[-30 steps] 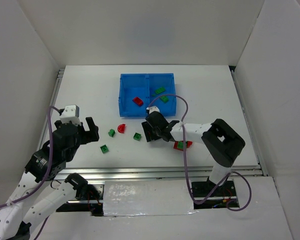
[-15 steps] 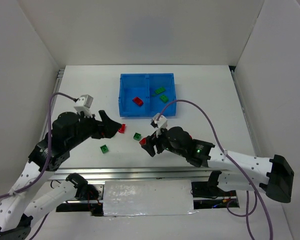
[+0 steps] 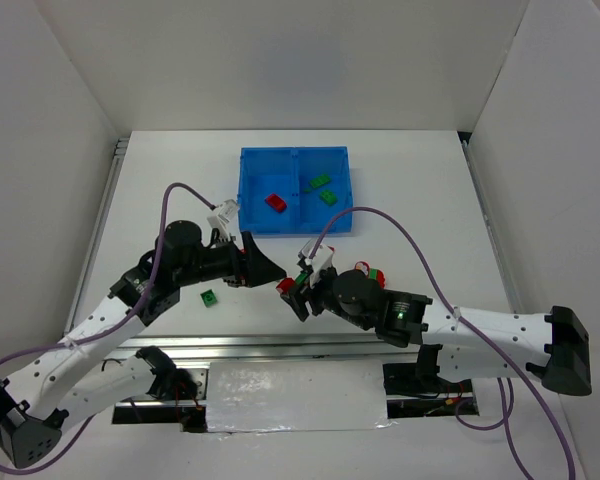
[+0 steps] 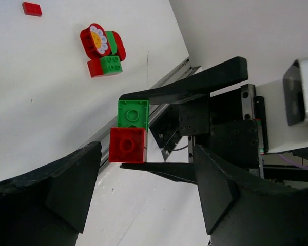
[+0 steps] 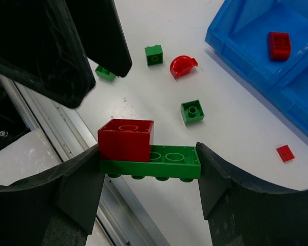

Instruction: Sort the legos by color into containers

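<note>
I will next carry the long green brick outward with my right gripper, over the near part of the tray's section with matching green bricks, and release it.
My right gripper (image 3: 291,293) is shut on a joined piece, a red brick (image 5: 126,139) on a long green brick (image 5: 174,165), held above the table's front middle. My left gripper (image 3: 272,271) is open and empty, pointing at that piece from the left with a small gap; the piece shows in the left wrist view (image 4: 129,134). The blue tray (image 3: 250,190) holds a red brick (image 3: 276,202) in its left compartment and two green bricks (image 3: 323,189) in its right. On the table lie a red curved piece (image 5: 183,65) and green bricks (image 5: 192,111) (image 5: 154,55) (image 3: 210,297).
A red and green cluster with a flower piece (image 4: 101,48) lies right of my right gripper. A small flat red tile (image 5: 285,152) lies near the tray. The table's metal front rail (image 3: 280,345) runs in front of both grippers.
My left arm has swung right across the table until its open gripper faces my right gripper. My right gripper has drawn back toward the front edge with the joined piece.
</note>
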